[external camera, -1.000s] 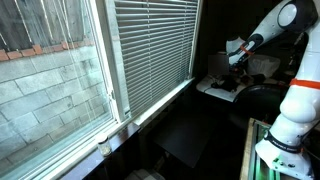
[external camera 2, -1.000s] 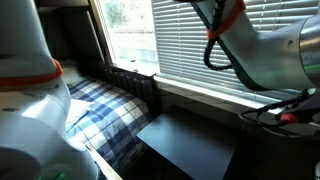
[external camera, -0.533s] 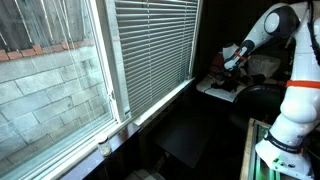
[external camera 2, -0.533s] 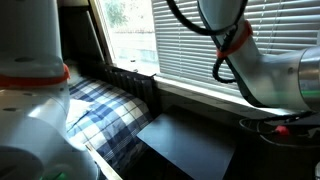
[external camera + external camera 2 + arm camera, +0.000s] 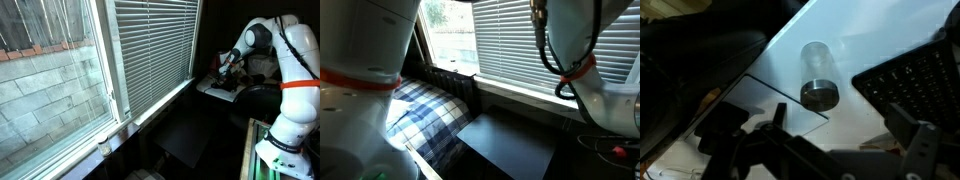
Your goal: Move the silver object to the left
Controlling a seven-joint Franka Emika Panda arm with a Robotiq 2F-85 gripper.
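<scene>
The clear jar's dark round end (image 5: pixel 820 96) lies below the gripper, in line with the gap between its fingers, so the gripper next needs to lower until its fingers straddle that end.
In the wrist view a clear jar (image 5: pixel 818 74) stands on a white tabletop (image 5: pixel 855 35), its round metal lid facing the camera. My gripper (image 5: pixel 830 135) hangs above it, open and empty, fingers spread either side below the jar in the picture. In an exterior view the gripper (image 5: pixel 226 66) sits low over the white tabletop (image 5: pixel 212 88) at the far end by the blinds. The jar itself is too small to make out in both exterior views.
A black keyboard (image 5: pixel 915 80) lies right of the jar. A clear sheet edge (image 5: pixel 770 95) lies beside the jar's end. A window with blinds (image 5: pixel 150 45) runs along the tabletop. A plaid blanket (image 5: pixel 420 105) and a dark panel (image 5: pixel 510 145) lie below the sill.
The arm has lowered and folded down toward the white tabletop, bringing the gripper closer over it. In the exterior view near the blinds, the arm has mainly come down.
</scene>
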